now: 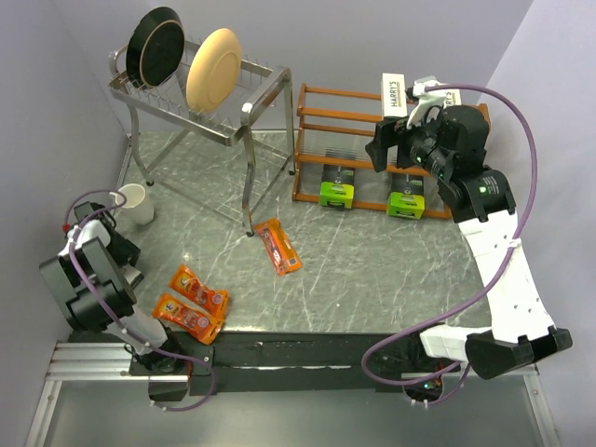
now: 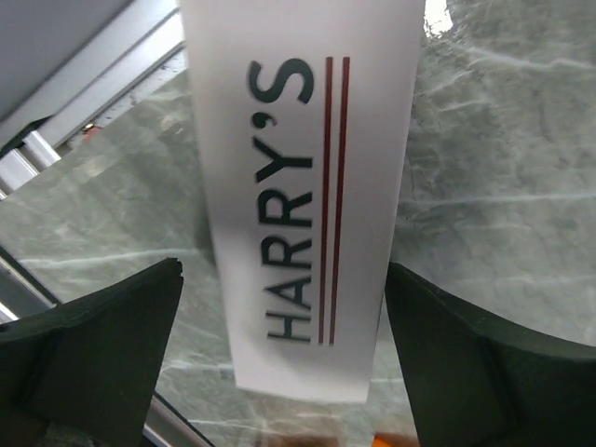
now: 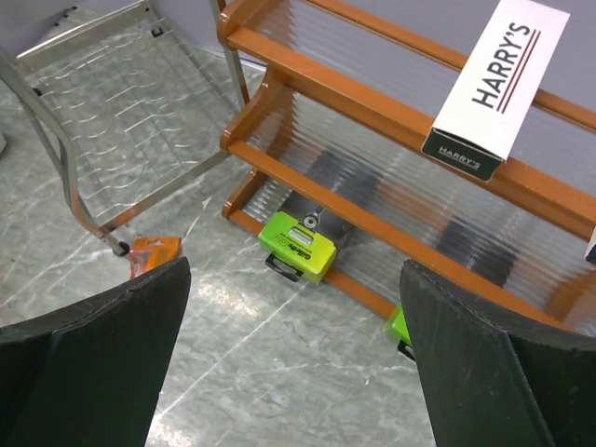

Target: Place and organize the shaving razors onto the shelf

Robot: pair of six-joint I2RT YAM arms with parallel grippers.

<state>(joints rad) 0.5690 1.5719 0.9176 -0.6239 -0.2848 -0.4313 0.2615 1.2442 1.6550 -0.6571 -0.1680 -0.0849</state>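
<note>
My left gripper stays low and draws its open fingers in onto the long sides of the HARRY'S box (image 2: 303, 303) next, because the box already lies between them.
A long white "HARRY'S" razor box (image 2: 298, 186) lies on the marble table between the fingers of my left gripper (image 2: 284, 270), which is open. The right finger (image 2: 466, 354) is at the box's edge and the left one stands apart. In the top view that gripper (image 1: 126, 261) is low at the far left and hides the box. My right gripper (image 1: 391, 149) hangs open and empty in front of the shelf (image 1: 340, 93). Another HARRY'S box (image 1: 394, 91) lies on the top tier. Two black-and-lime-green packs (image 1: 337, 193) (image 1: 407, 202) sit on the bottom tier. Three orange packs (image 1: 279, 245) (image 1: 197, 289) (image 1: 186, 317) lie on the table.
A silver dish rack (image 1: 251, 102) holding a black plate (image 1: 154, 45) and a cream plate (image 1: 214, 67) stands at the back left, beside the shelf. A white mug (image 1: 136, 202) sits just behind my left gripper. Walls close in on both sides.
</note>
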